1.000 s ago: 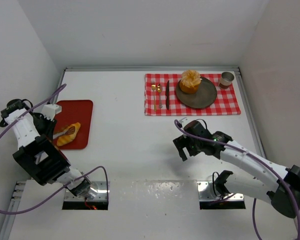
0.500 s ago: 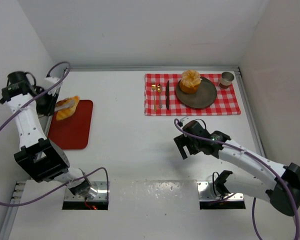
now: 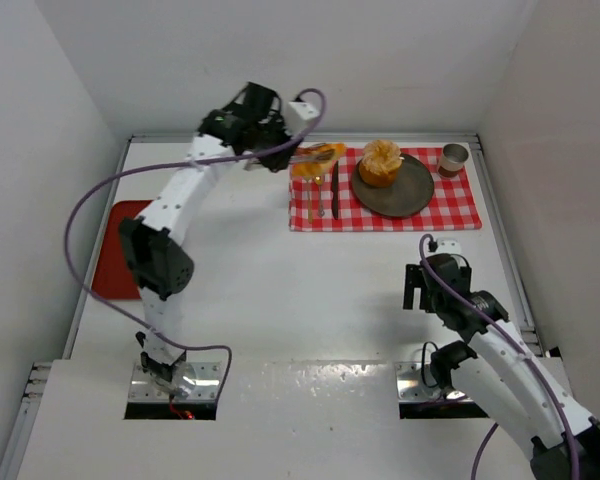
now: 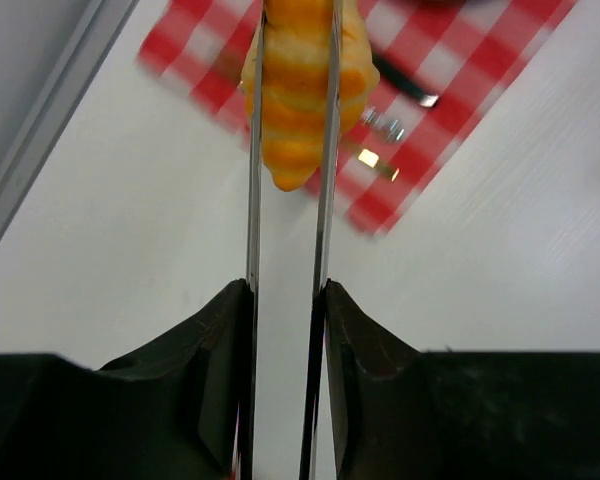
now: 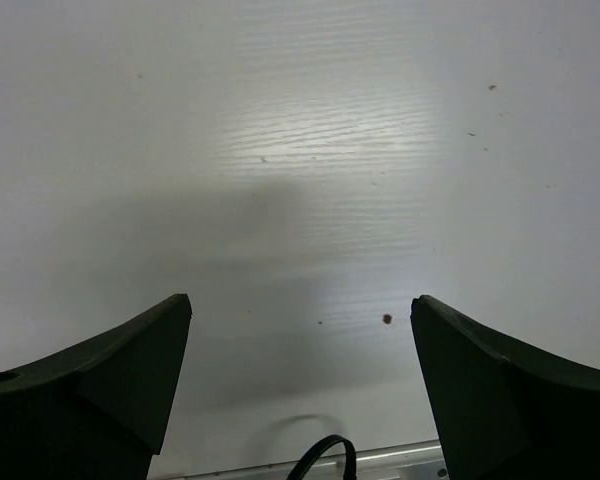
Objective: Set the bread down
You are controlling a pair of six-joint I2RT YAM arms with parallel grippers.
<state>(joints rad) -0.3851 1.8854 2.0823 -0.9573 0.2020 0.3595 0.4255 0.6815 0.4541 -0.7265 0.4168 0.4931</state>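
Note:
My left gripper moves across, lowers and releases the croissant (image 3: 318, 158) next. The dark plate's bare part beside the bun lies below it, to its right in the top view.
The croissant (image 3: 318, 158) (image 4: 302, 90), golden-orange and ridged, hangs in the air above the left end of the red checkered cloth (image 3: 460, 208), pinched between two thin metal tongs blades (image 4: 326, 200). My left gripper (image 3: 283, 148) (image 4: 287, 290) is shut on those tongs. The round ruffled bun (image 3: 381, 162) sits on the left part of a dark plate (image 3: 412, 195) on the cloth. My right gripper (image 3: 417, 288) (image 5: 300, 305) is open over bare table at the near right, with nothing between its fingers.
A gold fork and spoon (image 3: 315, 195) and a dark knife (image 3: 335, 190) lie on the cloth left of the plate, beneath the croissant. A small cup (image 3: 453, 158) stands at the cloth's far right corner. A red tray (image 3: 112, 272) lies at the left edge.
The left arm lifted the croissant off the red tray and swung it far right to above the cloth's left end. The right arm drew back toward the near right.

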